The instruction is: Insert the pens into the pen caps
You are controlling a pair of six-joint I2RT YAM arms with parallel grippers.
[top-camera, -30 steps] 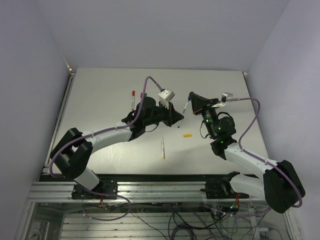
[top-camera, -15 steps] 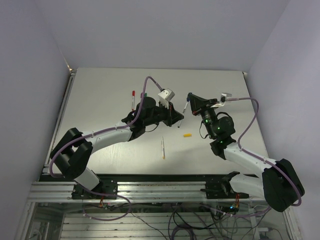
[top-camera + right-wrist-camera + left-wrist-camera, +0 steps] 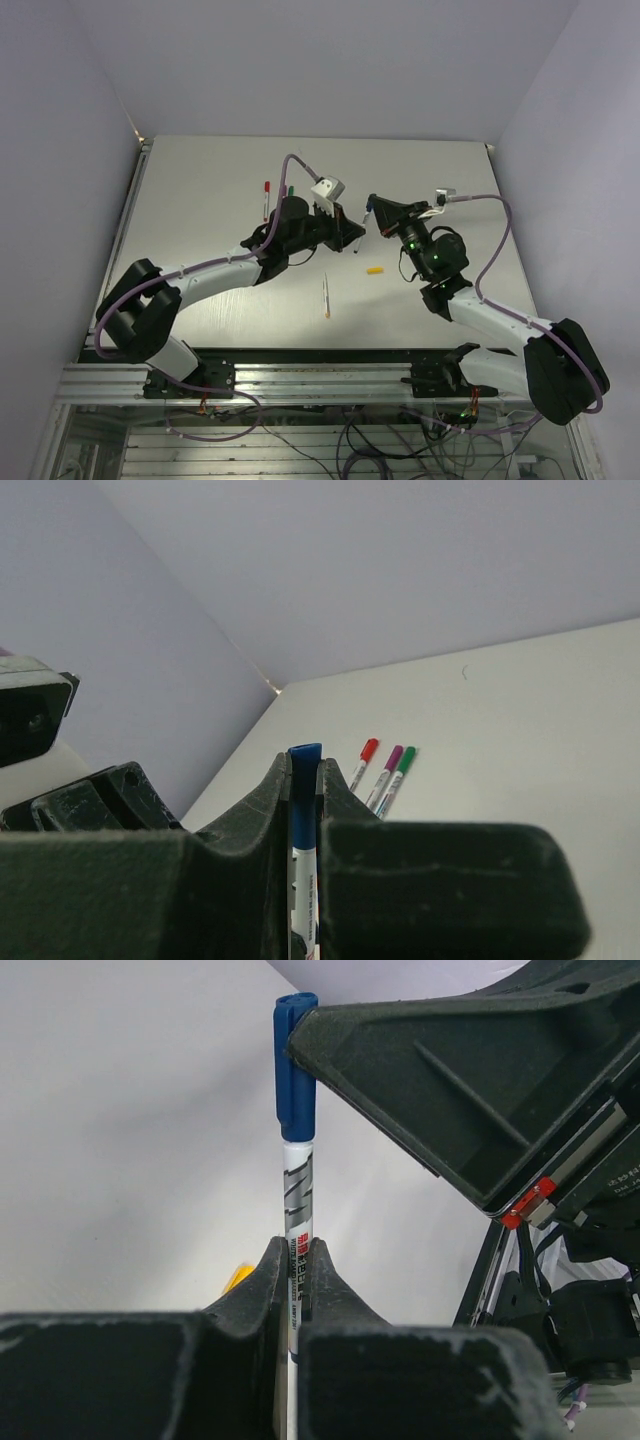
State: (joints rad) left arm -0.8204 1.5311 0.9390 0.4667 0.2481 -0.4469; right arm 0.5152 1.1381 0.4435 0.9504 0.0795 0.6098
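I should next swing my left gripper toward the green pen and down to the bare tabletop beside it to let go of the white pen's body there, because the blue cap (image 3: 295,1065) is on.
A white-barrelled pen (image 3: 298,1190) with a blue cap (image 3: 295,1065) on its top end is held upright between both grippers. My left gripper (image 3: 293,1250) is shut on the barrel. My right gripper (image 3: 304,770) is shut on the blue cap (image 3: 304,780), with the white barrel (image 3: 304,890) below it. In the top view the left gripper (image 3: 352,235) and right gripper (image 3: 370,208) meet above the table's middle. A loose yellow cap (image 3: 375,270) and an uncapped pen (image 3: 326,297) lie in front of them.
Three capped pens, red (image 3: 365,761), purple (image 3: 387,770) and green (image 3: 400,768), lie side by side left of the table's middle, toward the back; the red pen (image 3: 266,198) and the green one (image 3: 290,192) show in the top view. The yellow cap (image 3: 238,1277) lies below my left gripper.
Both grippers have shifted slightly left, the right one also a little to the front, still holding the pen and blue cap. The left arm's move uncovers the green capped pen.
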